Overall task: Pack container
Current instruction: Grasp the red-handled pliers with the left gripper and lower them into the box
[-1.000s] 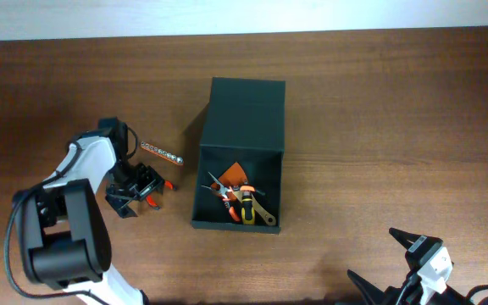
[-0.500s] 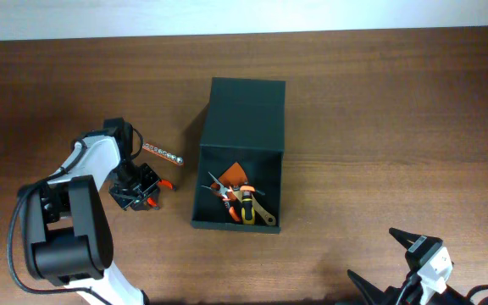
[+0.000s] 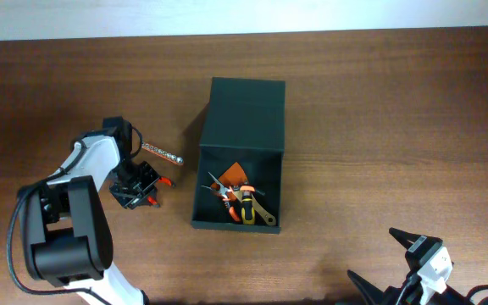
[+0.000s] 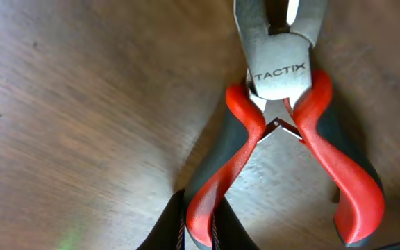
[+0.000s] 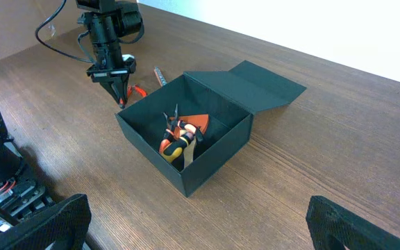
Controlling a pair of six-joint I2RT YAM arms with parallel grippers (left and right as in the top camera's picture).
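The green box lies open, so my left gripper will next rise, carry the pliers point(image 4: 281, 76) over the box's side, lower them onto the hand tools inside and release.
The container point(image 3: 246, 110) is a dark green box near the table's middle, its flap lid lying open and flat behind it. In the right wrist view one of its corners points toward me. Inside lie several hand tools point(image 3: 241, 202) with orange and yellow handles. Left of the box, red-handled pliers point(image 4: 281, 76) with a grey head lie on the wood. My left gripper point(image 4: 198, 232) is shut on one red handle; from overhead the left gripper point(image 3: 145, 191) stands over them. My right gripper point(image 5: 200, 229) is open at the near right, holding nothing.
A thin orange strip with silver studs point(image 3: 161, 152) lies on the table just beyond the left gripper, left of the box. The right gripper point(image 3: 384, 259) is held high at the table's near edge, well away from the box.
The left gripper's fingers, spread over the pliers a second ago, have closed onto one red handle. The left arm shifted slightly. The right arm has not moved.
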